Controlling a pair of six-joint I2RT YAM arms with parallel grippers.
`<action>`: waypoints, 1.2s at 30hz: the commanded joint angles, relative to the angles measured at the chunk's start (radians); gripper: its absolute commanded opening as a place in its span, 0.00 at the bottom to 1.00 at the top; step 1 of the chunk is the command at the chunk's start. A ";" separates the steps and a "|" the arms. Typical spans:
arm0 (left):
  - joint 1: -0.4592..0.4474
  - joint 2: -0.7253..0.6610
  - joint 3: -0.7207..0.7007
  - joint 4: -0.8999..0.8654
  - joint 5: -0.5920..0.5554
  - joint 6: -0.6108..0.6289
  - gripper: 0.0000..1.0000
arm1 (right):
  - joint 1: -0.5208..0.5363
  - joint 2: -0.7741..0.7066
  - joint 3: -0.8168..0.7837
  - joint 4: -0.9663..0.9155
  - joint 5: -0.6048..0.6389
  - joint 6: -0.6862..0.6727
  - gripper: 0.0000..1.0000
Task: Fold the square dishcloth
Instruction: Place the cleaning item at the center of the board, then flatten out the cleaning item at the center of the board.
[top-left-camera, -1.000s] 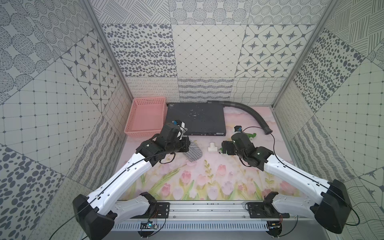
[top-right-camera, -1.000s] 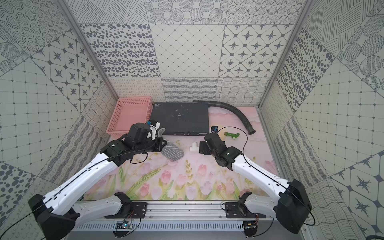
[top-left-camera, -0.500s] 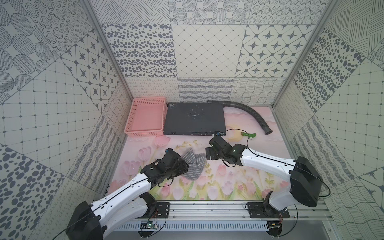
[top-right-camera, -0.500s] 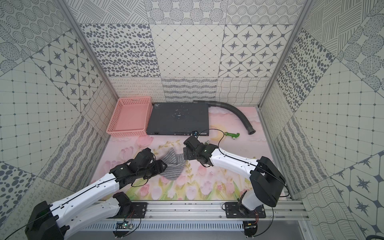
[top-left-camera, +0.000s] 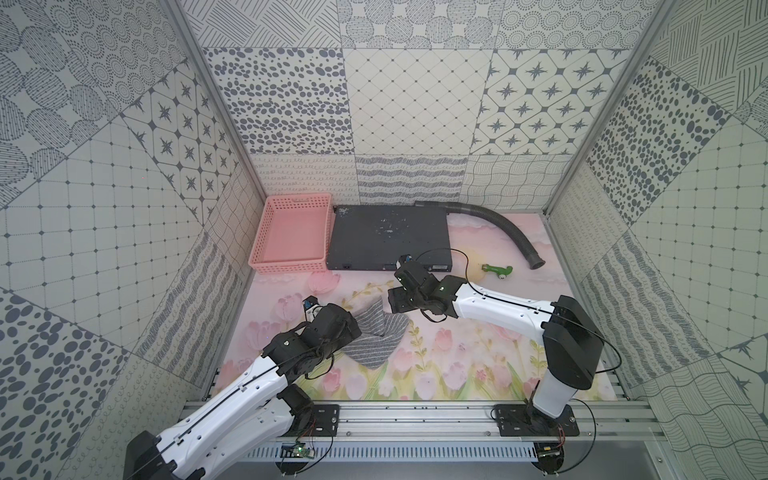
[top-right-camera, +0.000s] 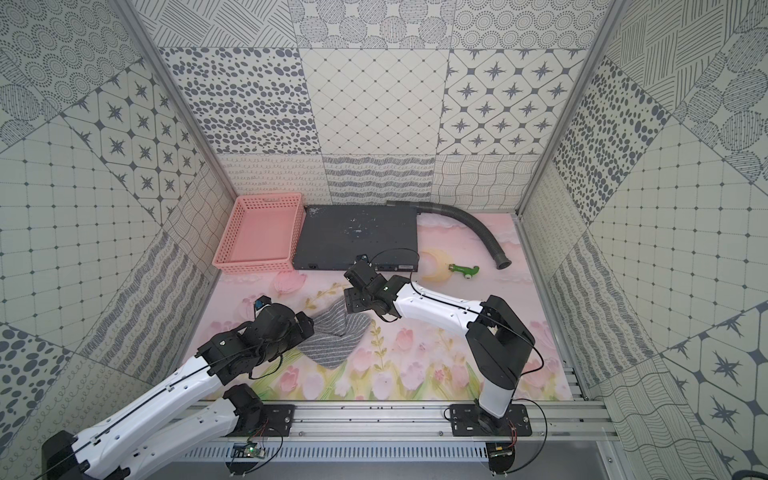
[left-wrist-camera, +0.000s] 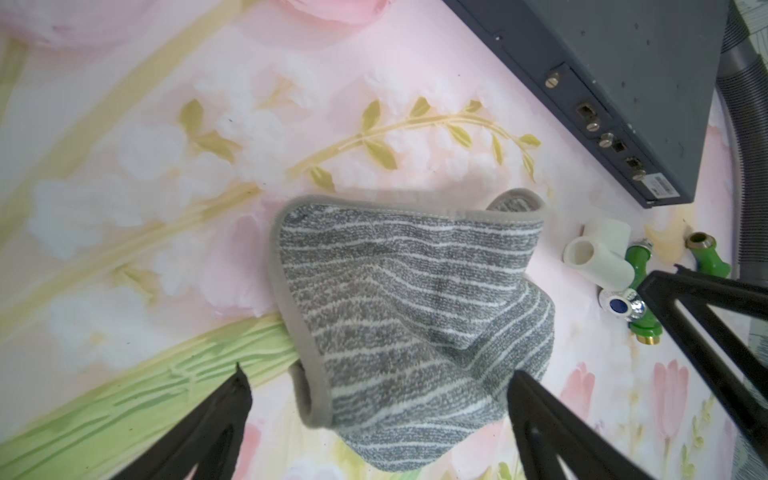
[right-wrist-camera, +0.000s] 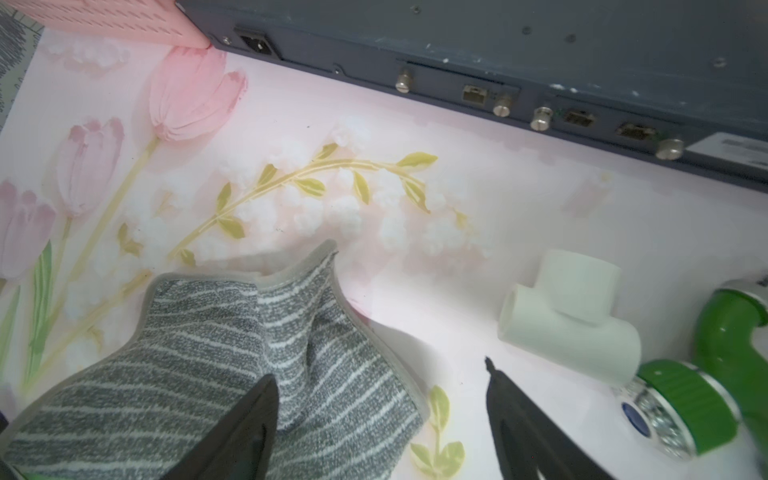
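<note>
The dishcloth's hemmed corner toward the basket (left-wrist-camera: 302, 217) lies below and outward, so my left gripper should move down and outward next until its open fingers reach it.
The square dishcloth (top-left-camera: 376, 338) (top-right-camera: 334, 338), grey with thin whitish stripes, lies crumpled and partly doubled over in the middle of the flowered mat. My left gripper (left-wrist-camera: 376, 386) (top-left-camera: 352, 332) is above its near-left edge, open, with nothing between the spread fingers. My right gripper (right-wrist-camera: 380, 386) (top-left-camera: 394, 306) hovers at the far-right corner, open. One finger (right-wrist-camera: 257, 415) is over the cloth (right-wrist-camera: 208, 365) and the other over bare mat, with the hemmed edge between them.
A pink basket (top-left-camera: 291, 232) and a flat dark grey metal box (top-left-camera: 388, 232) stand at the back, with a grey ribbed hose (top-left-camera: 507, 226) behind. A green valve (top-left-camera: 497, 272) (right-wrist-camera: 727, 332) and a white T pipe fitting (right-wrist-camera: 569, 316) (left-wrist-camera: 598, 257) lie right of the cloth.
My left arm pulled the cloth from near the box toward the front and opened, letting it go. My right arm swung left to the cloth's corner, and its jaws narrowed a little.
</note>
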 joint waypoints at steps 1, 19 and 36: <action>0.013 -0.009 0.029 -0.161 -0.157 -0.020 0.99 | 0.022 0.059 0.061 0.012 -0.058 -0.032 0.77; 0.266 0.299 -0.027 0.254 0.190 0.157 0.91 | 0.068 0.290 0.253 -0.026 -0.060 -0.006 0.62; 0.319 0.561 -0.078 0.602 0.296 0.198 0.24 | 0.068 0.243 0.211 -0.026 0.050 0.016 0.22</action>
